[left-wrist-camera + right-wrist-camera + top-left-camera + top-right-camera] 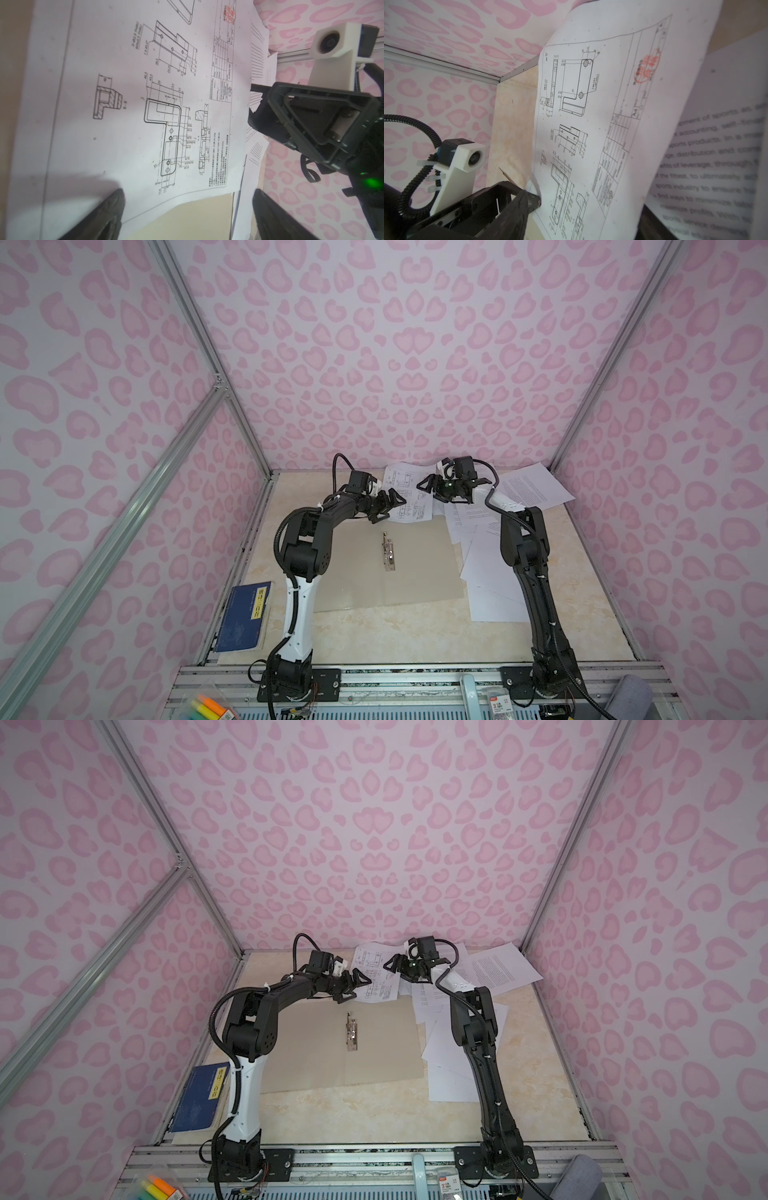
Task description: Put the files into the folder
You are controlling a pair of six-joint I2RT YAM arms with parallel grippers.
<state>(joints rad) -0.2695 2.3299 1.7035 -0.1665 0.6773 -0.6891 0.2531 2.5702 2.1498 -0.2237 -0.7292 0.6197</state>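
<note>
The drawing sheet's edge by the printed sheets already runs between my right gripper's fingers, so next I will move that gripper in around it, one finger to each side.
The grey-beige folder [365,572] lies open and flat mid-table, with a metal clip [388,551] at its spine. The files are white sheets. One with line drawings [409,512] lies at the back centre, its near edge over the folder's far edge. Printed sheets [532,485] and blank ones [490,572] spread along the right. My left gripper [390,510] is open at the drawing sheet's left edge, and that sheet fills the left wrist view [145,104]. My right gripper [454,497] hangs open over the drawing and printed sheets, jaws wide, holding nothing.
A dark blue book [243,618] with a yellow label lies at the front left table edge. Coloured markers [208,705] sit below the front rail. Pink patterned walls close in the back and both sides. The back wall is close behind both grippers.
</note>
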